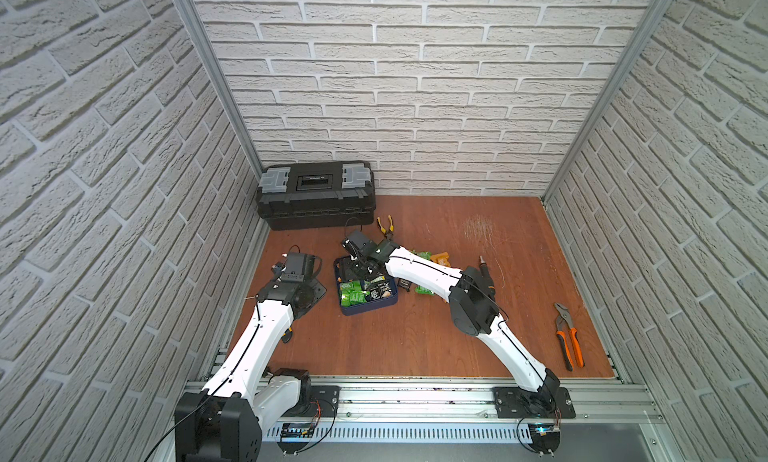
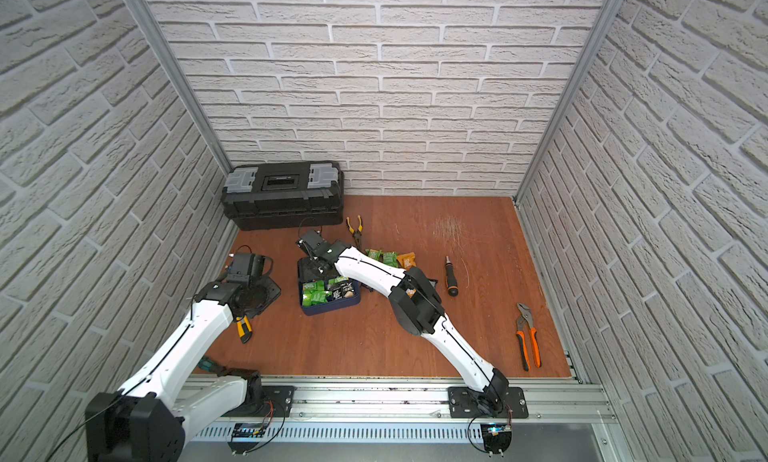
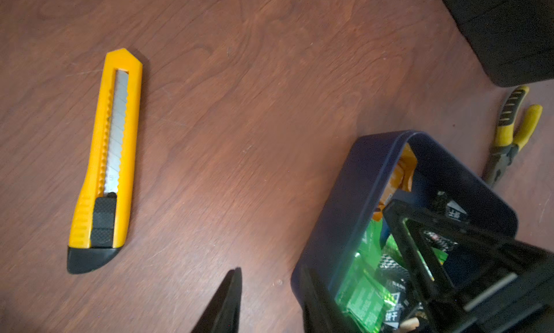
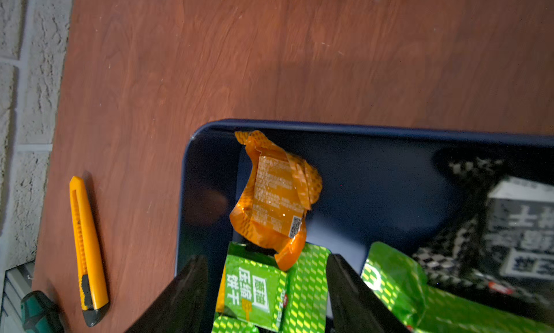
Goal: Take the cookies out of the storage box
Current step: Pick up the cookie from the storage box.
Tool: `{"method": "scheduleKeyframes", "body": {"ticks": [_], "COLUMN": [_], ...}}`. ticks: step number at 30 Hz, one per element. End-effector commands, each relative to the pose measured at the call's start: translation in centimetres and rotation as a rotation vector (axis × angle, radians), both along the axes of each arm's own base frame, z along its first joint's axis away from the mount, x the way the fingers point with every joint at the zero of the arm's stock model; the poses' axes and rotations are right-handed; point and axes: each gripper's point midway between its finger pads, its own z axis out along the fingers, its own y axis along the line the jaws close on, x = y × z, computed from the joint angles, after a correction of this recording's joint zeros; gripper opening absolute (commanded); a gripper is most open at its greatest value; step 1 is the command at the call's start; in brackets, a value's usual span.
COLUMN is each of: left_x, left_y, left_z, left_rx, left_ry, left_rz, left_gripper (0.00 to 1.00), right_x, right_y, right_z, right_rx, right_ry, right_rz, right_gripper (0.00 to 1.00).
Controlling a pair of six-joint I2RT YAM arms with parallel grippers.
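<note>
My right gripper moves down onto the near end of the crumpled orange packet next. That end sticks out over the green packet (image 4: 257, 286) between my open fingers.
The navy storage box (image 1: 365, 312) (image 2: 328, 312) sits left of the table's middle. Green and black cookies (image 1: 351, 293) lie in its near half. My right gripper (image 4: 266, 256) (image 1: 359, 268) is down in the far half, open. Its jaws straddle a green packet (image 4: 257, 286) below a crumpled orange packet (image 4: 275, 193). Several green cookies (image 2: 390, 257) and an orange one (image 2: 406, 259) lie on the table right of the box. My left gripper (image 3: 271, 270) is open and empty, just outside a corner of the box wall (image 3: 344, 202).
A black toolbox (image 1: 316, 193) stands at the back left, with yellow pliers (image 1: 386, 225) in front of it. A screwdriver (image 2: 450, 277) and orange pliers (image 1: 567, 335) lie to the right. A yellow utility knife (image 3: 108, 160) (image 4: 87, 247) lies left of the box.
</note>
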Motion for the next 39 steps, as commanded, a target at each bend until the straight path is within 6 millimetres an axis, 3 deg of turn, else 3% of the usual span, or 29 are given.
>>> {"method": "scheduleKeyframes", "body": {"ticks": [1, 15, 22, 29, 35, 39], "left_x": [-0.1, -0.8, -0.8, -0.6, -0.9, -0.9], "left_y": [0.4, 0.7, 0.7, 0.8, 0.9, 0.9], "left_z": [0.0, 0.0, -0.3, 0.1, 0.0, 0.1], "left_rx": [-0.003, 0.013, 0.011, 0.017, 0.017, 0.016], "left_ry": [-0.018, -0.006, 0.012, 0.006, 0.01, 0.001], "left_rz": [0.031, 0.044, 0.043, 0.05, 0.053, 0.056], "left_gripper": [0.39, 0.39, 0.39, 0.39, 0.39, 0.39], "right_x": [0.5, -0.1, -0.6, -0.4, 0.3, 0.4], "right_y": [0.6, 0.8, 0.1, 0.5, 0.9, 1.0], "right_z": [0.4, -2.7, -3.0, -1.1, 1.8, 3.4], "right_rx": [0.015, -0.038, -0.074, -0.034, 0.019, 0.052], "right_ry": [-0.016, 0.046, 0.059, 0.044, 0.007, -0.005], "right_rz": [-0.018, 0.008, 0.013, 0.005, -0.014, -0.025], "right_gripper": [0.66, 0.62, 0.47, 0.18, 0.04, 0.02]}}
